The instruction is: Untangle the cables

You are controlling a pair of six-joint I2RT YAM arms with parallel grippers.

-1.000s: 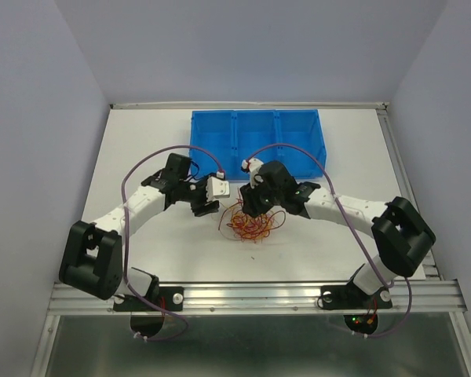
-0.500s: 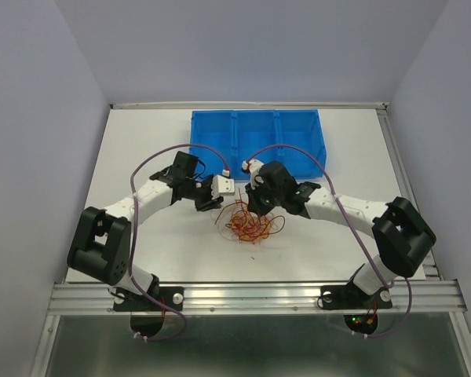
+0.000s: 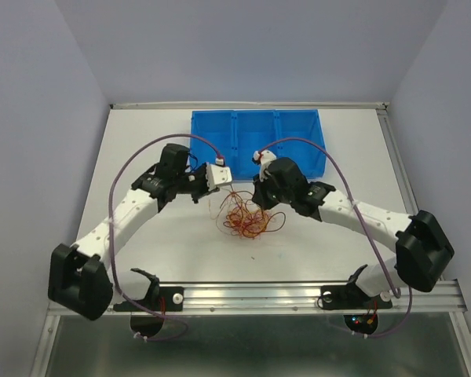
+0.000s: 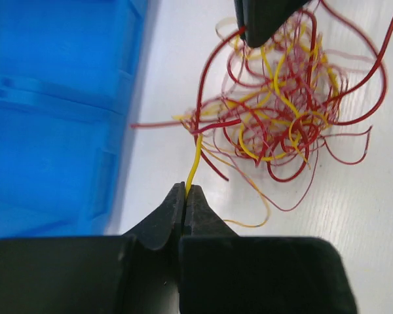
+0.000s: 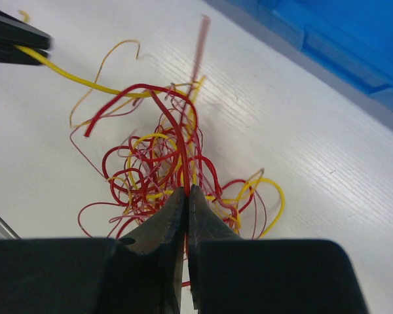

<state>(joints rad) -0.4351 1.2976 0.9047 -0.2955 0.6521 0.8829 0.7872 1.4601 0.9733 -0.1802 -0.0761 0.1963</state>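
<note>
The dark red cable needs to be pulled by the right gripper over the open tabletop on the gripper's right in the top view, and released there with part of it still caught in the tangle (image 4: 281, 111).
The cables (image 3: 247, 218) lie as one loose tangle of thin dark red, yellow and pinkish wires on the white table in front of the blue bin (image 3: 255, 129). My left gripper (image 3: 220, 187) is at the tangle's upper left. In the left wrist view the left gripper (image 4: 185, 188) is shut on a yellow cable (image 4: 194, 160) that runs taut into the tangle (image 4: 281, 111). My right gripper (image 3: 256, 198) is at the tangle's upper right. Seen from the right wrist, the right gripper (image 5: 187, 190) is shut on a dark red cable (image 5: 177, 140) rising from the tangle (image 5: 150, 173).
The blue bin (image 4: 52, 111) has three compartments and stands just behind both grippers, its near wall (image 5: 340, 39) close to the tangle. Thick purple leads loop over both arms. A metal rail (image 3: 251, 294) runs along the table's near edge.
Both grippers have closed on cables. The left gripper has drawn back up and left with the yellow cable, its elbow swinging out. The right wrist has shifted slightly back and right.
</note>
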